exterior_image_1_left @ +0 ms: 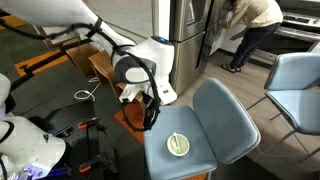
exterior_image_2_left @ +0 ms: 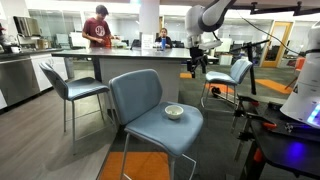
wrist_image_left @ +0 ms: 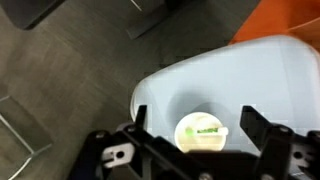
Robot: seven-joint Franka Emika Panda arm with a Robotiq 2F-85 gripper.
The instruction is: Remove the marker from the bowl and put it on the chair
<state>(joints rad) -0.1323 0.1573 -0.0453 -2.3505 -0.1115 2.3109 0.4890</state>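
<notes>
The green marker lies with its white end at the bowl's rim, so I should bring my gripper outward, lower it onto the marker's green body and close.
A small cream bowl (exterior_image_1_left: pixel 178 145) sits on the seat of the blue-grey padded chair (exterior_image_1_left: pixel 210 122). It also shows in an exterior view (exterior_image_2_left: pixel 174 111) on the chair (exterior_image_2_left: pixel 150 105), and in the wrist view (wrist_image_left: pixel 203 133) on the seat (wrist_image_left: pixel 170 95). The green marker (wrist_image_left: pixel 205 129) lies across the inside of the bowl; it shows faintly in an exterior view (exterior_image_1_left: pixel 178 144). My gripper (wrist_image_left: pixel 192 128) is open and empty, high above the bowl, fingers on either side of it in the wrist view. It hangs above the seat in both exterior views (exterior_image_1_left: pixel 152 112) (exterior_image_2_left: pixel 196 66).
A similar blue-grey chair with thin metal frame (exterior_image_1_left: pixel 298 85) stands to the side, with others (exterior_image_2_left: pixel 72 85) (exterior_image_2_left: pixel 232 75) by a counter. People stand in the background (exterior_image_2_left: pixel 98 28). A black table (exterior_image_1_left: pixel 100 65) and robot base parts (exterior_image_1_left: pixel 25 140) are nearby. Orange floor patch (wrist_image_left: pixel 275 20).
</notes>
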